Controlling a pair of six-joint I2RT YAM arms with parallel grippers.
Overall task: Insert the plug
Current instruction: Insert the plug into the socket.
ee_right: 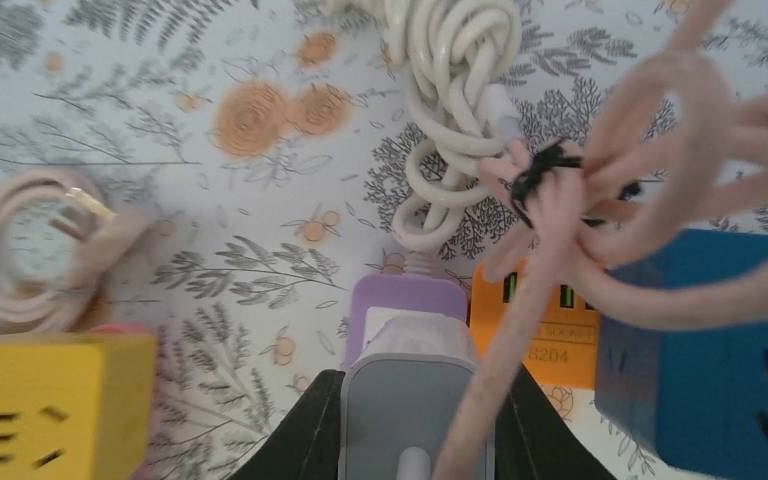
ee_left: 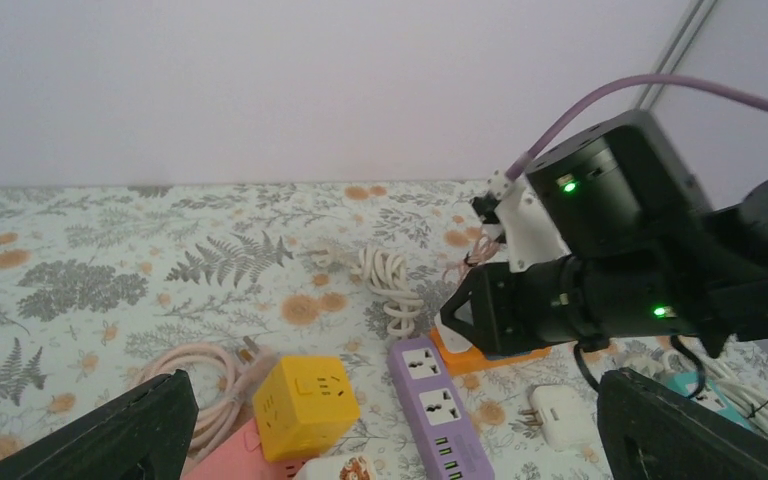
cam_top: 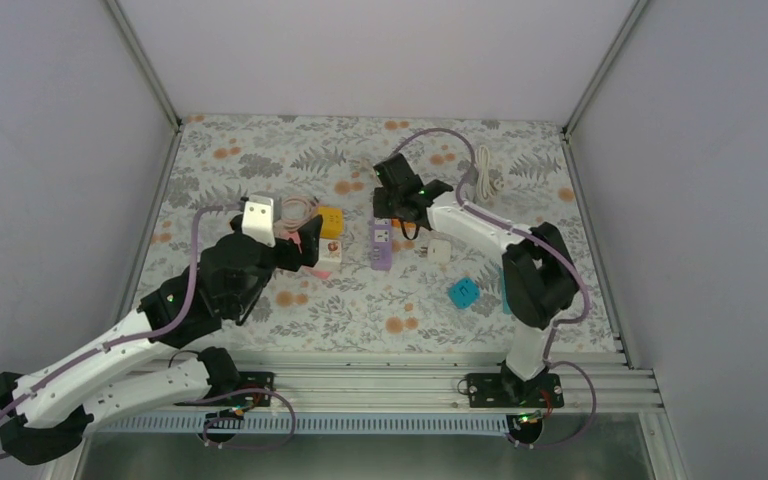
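The far socket of the purple power strip is below my right gripper. The right gripper lowers the held plug into that socket and releases the plug next.
My right gripper [ee_right: 415,405] is shut on a grey-white plug [ee_right: 415,385]. It holds the plug right over the far end of the purple power strip [ee_right: 405,298]; I cannot tell whether they touch. A pink cord [ee_right: 520,340] hangs across the plug. In the top view the right gripper [cam_top: 397,205] is at the strip's [cam_top: 381,248] far end. My left gripper [ee_left: 400,445] is open and empty, high over the table left of the strip [ee_left: 450,410], which shows two free sockets. In the top view it [cam_top: 305,245] is left of the strip.
An orange socket block [ee_right: 540,345] and a blue cube [ee_right: 710,370] lie right of the strip. A yellow cube [cam_top: 331,220], a white cube [cam_top: 330,252] and a coiled pink cable [cam_top: 295,210] lie left. A white adapter [cam_top: 440,250], a teal cube [cam_top: 463,292] and a white cable [cam_top: 485,170] lie right.
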